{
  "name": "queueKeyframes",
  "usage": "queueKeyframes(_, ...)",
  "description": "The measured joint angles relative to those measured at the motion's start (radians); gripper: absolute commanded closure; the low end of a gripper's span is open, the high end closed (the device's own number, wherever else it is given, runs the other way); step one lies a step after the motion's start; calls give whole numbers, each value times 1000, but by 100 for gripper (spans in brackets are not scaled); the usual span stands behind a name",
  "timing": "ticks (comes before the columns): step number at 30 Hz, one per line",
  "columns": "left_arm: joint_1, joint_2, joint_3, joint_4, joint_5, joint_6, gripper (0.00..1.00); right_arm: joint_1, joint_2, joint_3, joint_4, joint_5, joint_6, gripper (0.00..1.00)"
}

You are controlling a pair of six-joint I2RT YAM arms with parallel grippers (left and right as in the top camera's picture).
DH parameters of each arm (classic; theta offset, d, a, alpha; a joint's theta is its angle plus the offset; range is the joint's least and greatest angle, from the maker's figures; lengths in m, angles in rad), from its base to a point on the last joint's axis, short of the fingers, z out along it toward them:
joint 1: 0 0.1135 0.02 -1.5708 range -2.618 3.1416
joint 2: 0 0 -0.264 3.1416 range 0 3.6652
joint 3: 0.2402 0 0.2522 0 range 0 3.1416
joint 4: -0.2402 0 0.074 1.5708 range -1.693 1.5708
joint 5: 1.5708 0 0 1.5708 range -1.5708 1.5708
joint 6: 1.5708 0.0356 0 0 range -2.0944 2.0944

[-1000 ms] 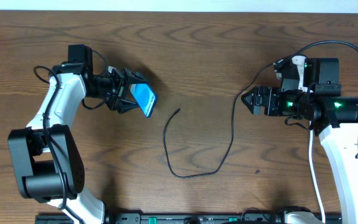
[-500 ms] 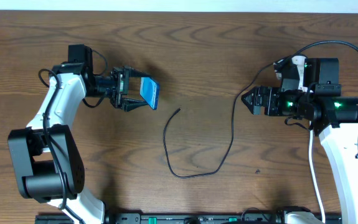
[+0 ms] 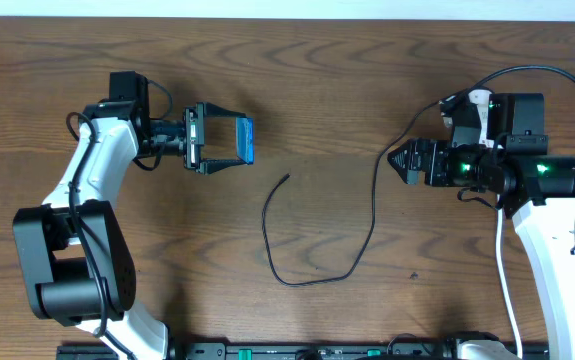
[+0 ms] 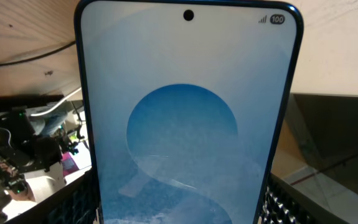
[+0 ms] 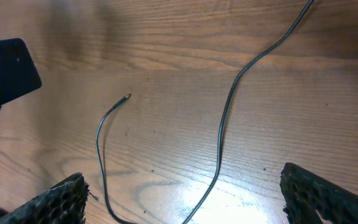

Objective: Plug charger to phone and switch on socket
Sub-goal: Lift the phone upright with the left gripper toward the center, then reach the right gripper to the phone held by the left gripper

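Note:
I should move my right gripper to the left in the overhead view to the phone (image 3: 247,141), onto the part of the phone that is clear of the other gripper's fingers.
My left gripper (image 3: 237,141) is shut on the phone (image 3: 247,141) and holds it above the table at the left, standing on edge as seen from overhead. In the left wrist view the phone (image 4: 185,124) fills the frame with its blue screen and darker circle, its sides between my fingers (image 4: 182,211). The charger (image 3: 372,215) is a thin black cable looping across the table's middle, with its plug tip (image 3: 286,178) lying free. My right gripper (image 3: 399,162) is open and empty, above the cable (image 5: 222,137). The socket is out of view.
The dark back of the phone (image 5: 4,71) shows at the top left of the right wrist view. The cable's far end runs up to the right arm's base (image 3: 507,115). Bare wood table (image 3: 327,80) lies all round.
My left gripper has turned the phone from a tilted pose to edge-on and carried it slightly right. The right arm and the cable have not moved.

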Motion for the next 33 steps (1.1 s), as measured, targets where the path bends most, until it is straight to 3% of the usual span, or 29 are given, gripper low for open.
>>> queueKeyframes(13, 0, 0, 0, 1, -40, -10, 43, 0, 0, 0, 0, 0, 0, 4)
queueKeyframes(23, 0, 0, 0, 8, -303, -10, 45, 0, 0, 0, 29, 0, 12, 3)
queueKeyframes(26, 0, 0, 0, 9, -389, -9, 50, 1, 2, 0, 46, 0, 26, 3)
queueKeyframes(33, -8, 0, 0, 10, -488, -9, 51, 60, 35, 0, 121, -4, 63, 3)
